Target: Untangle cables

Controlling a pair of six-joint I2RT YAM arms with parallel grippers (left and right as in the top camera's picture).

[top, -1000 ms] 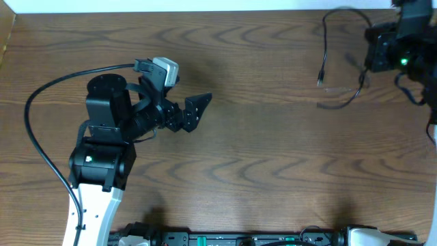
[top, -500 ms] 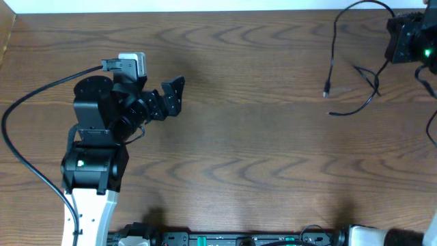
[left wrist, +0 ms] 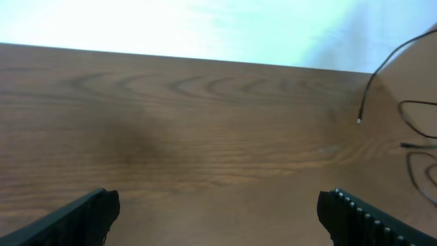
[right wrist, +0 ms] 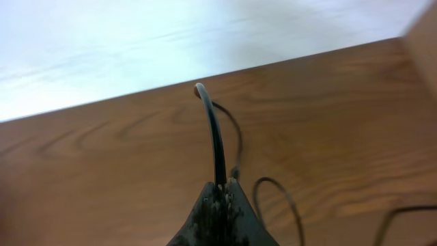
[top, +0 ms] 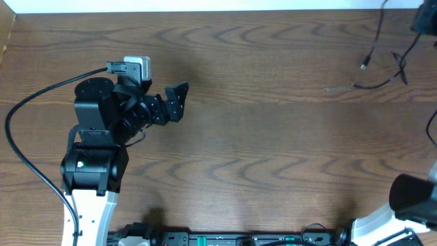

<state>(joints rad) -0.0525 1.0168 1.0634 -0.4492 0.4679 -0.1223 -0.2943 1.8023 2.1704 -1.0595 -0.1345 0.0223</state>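
My right gripper is to go down next and turn to the right in its wrist view. It will free the cable over its loose loops, which lie below on that side.
A thin black cable [top: 390, 76] hangs over the table's far right corner, its small plug end [top: 364, 66] dangling free. My right gripper [right wrist: 222, 188] is shut on this cable, which rises from the fingertips, arches over and drops into loose loops [right wrist: 276, 198]. In the overhead view that gripper is nearly out of frame at the top right. A faint pale streak [top: 338, 89] lies under the cable; I cannot tell if it is a white cable. My left gripper [top: 179, 101] [left wrist: 218, 208] stands open and empty far to the left, with the black cable [left wrist: 382, 61] distant.
The left arm's thick black supply cable [top: 27, 109] curves over the table's left side. The table's far edge [left wrist: 205, 60] meets a white wall. The right arm's base [top: 410, 198] shows at the bottom right.
My right gripper has carried the black cable to the right and toward the far edge, almost out of the overhead view. The left arm drew back to the left.
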